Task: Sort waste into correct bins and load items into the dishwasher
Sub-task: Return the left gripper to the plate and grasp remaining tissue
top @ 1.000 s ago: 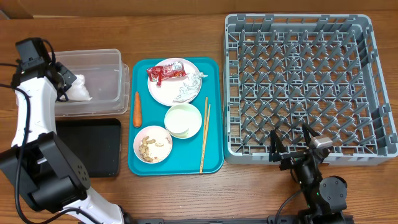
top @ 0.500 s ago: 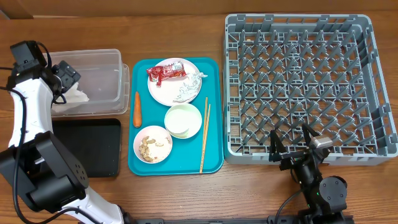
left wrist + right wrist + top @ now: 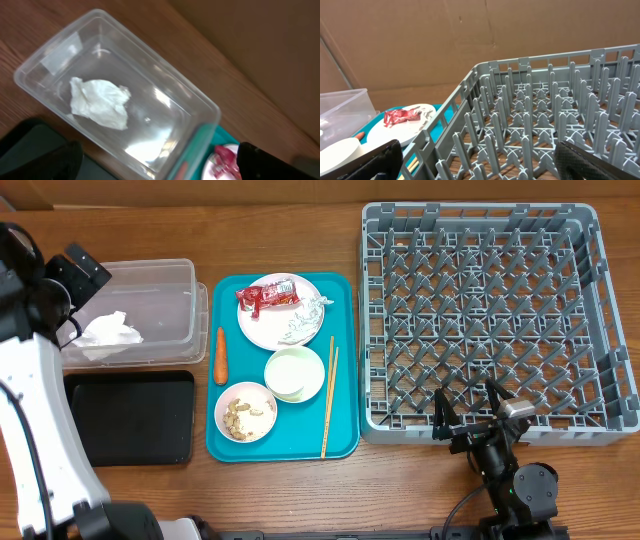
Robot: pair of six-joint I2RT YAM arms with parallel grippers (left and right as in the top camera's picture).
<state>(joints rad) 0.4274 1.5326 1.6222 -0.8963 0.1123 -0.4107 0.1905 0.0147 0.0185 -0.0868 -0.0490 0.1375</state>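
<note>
Another crumpled white tissue lies beside the wrapper on the plate. So the left gripper moves across from the tub and down onto its near tip [image 3: 291,337] next.
A crumpled white tissue [image 3: 108,332] [image 3: 100,102] lies loose in the clear tub [image 3: 165,285] [image 3: 165,115]. My left gripper [image 3: 78,280] [image 3: 165,167] hovers open above the tub's left end and holds nothing. On the teal tray [image 3: 345,430], the plate [image 3: 270,325] carries a red wrapper [image 3: 266,295] [image 3: 402,116] and another crumpled white tissue. Beside the plate lies the carrot [image 3: 220,355]. Also there are a white bowl [image 3: 294,372], a bowl of beige scraps [image 3: 246,411] and the chopsticks [image 3: 329,395]. My right gripper [image 3: 470,408] [image 3: 485,167] rests open at the front edge of the grey dish rack [image 3: 490,320] [image 3: 545,115].
The shallow black tray [image 3: 130,415] sits in front of the clear tub. A cardboard wall stands behind the table. Bare wood runs along the table's front edge.
My left gripper opened and let go of the tissue, which now lies in the clear tub. The left arm then drew back up and to the left. The right arm has not moved.
</note>
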